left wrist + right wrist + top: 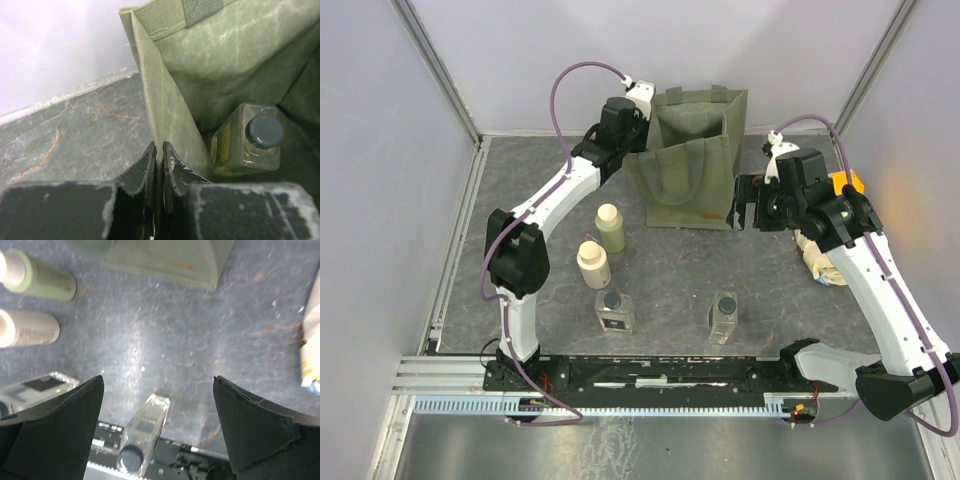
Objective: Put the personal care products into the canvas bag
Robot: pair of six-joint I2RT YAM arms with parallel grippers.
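Observation:
The clear square bottle farther from the cream bottle (pixel 593 265) stands upright, so I will move my right gripper back and down next, with its fingers on either side of that clear bottle.
The olive-green canvas bag (pixel 690 165) stands open at the back of the mat. My left gripper (pixel 638 128) is shut on its left rim (pixel 150 90), the fabric pinched between the fingers. One clear square bottle with a dark cap (pixel 252 140) lies inside the bag. An olive-green bottle (pixel 612 230), a cream bottle (pixel 593 265) and two clear square bottles (pixel 614 311) (pixel 723 316) stand on the mat. My right gripper (pixel 748 206) is open and empty beside the bag's right front corner, above the right clear bottle (pixel 145 432).
The orange and cream soft packet (pixel 828 255) lies on the right under my right arm, and its edge shows in the right wrist view (pixel 310 345). A metal rail (pixel 650 375) runs along the near edge. Walls close in the back and both sides.

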